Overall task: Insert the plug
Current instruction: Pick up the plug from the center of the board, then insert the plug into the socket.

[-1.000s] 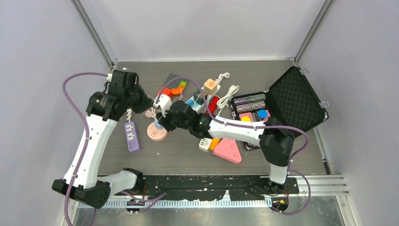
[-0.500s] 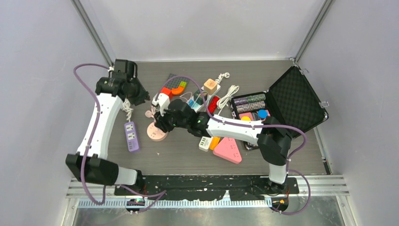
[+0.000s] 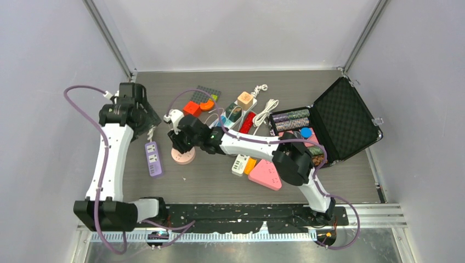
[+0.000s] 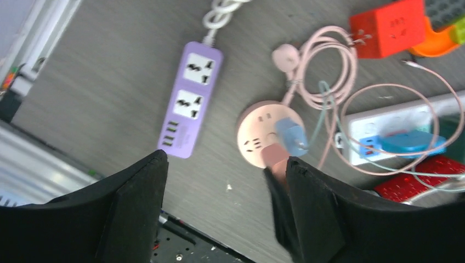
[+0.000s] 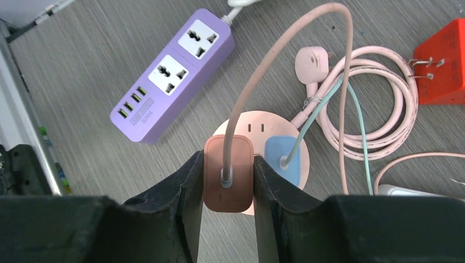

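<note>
Next, my right gripper lowers the brown plug onto the round pink socket (image 5: 259, 143) beside the blue plug (image 5: 282, 159) and releases it, since the socket lies below it.
A copper-brown plug (image 5: 228, 172) with a pink cord sits between the fingers of my right gripper (image 5: 227, 160), which is shut on it. It stands over the near part of a round pink socket (image 5: 257, 125), beside a blue plug (image 5: 282, 159) that sits in the same socket. I cannot tell whether its prongs are in. In the top view the right gripper (image 3: 181, 139) hangs over the socket (image 3: 183, 157). My left gripper (image 4: 226, 164) is open and empty, off to the left (image 3: 143, 118); it sees the brown plug (image 4: 272, 156) past its right finger.
A purple power strip (image 3: 153, 159) lies left of the socket. A coiled pink cord (image 5: 356, 109), a red adapter (image 5: 438, 68) and a white power strip (image 4: 395, 120) lie to the right. An open black case (image 3: 340, 120) and a pink triangular piece (image 3: 266, 175) sit farther right.
The left gripper has opened and its arm has drawn back to the left, away from the socket. The right arm has shifted left with the brown plug still in its fingers.
</note>
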Controlling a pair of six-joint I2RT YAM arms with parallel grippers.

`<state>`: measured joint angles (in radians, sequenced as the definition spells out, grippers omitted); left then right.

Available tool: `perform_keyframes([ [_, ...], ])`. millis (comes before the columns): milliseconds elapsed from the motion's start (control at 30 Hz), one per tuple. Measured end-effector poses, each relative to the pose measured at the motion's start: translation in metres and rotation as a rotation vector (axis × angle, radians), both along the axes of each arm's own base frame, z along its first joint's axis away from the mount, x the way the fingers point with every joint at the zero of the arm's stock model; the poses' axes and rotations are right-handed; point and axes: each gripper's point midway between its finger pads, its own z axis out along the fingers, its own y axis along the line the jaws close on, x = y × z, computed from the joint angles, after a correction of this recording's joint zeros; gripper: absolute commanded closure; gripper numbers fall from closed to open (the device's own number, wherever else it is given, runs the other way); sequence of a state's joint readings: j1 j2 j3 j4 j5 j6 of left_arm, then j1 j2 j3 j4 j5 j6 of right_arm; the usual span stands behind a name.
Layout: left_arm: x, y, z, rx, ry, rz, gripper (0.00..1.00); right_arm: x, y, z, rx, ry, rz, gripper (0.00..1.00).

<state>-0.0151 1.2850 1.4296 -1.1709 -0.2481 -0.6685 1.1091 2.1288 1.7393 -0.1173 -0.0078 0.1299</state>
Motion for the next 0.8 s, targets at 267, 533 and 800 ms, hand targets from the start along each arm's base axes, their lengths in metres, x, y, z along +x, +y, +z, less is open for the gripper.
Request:
perform_keyframes([
  [267, -0.05, 0.032, 0.02, 0.145, -0.082, 0.088, 0.0, 0.007, 0.001, -0.027, -0.076, 0.002, -0.027, 0.95],
  [533, -0.069, 0.03, 0.04, 0.138, -0.217, 0.071, 0.0, 0.003, 0.01, -0.04, -0.102, -0.006, -0.01, 0.95],
  [800, -0.07, 0.024, 0.043, 0.118, -0.241, 0.038, 0.0, -0.01, 0.013, -0.047, -0.133, -0.008, 0.014, 0.94],
])
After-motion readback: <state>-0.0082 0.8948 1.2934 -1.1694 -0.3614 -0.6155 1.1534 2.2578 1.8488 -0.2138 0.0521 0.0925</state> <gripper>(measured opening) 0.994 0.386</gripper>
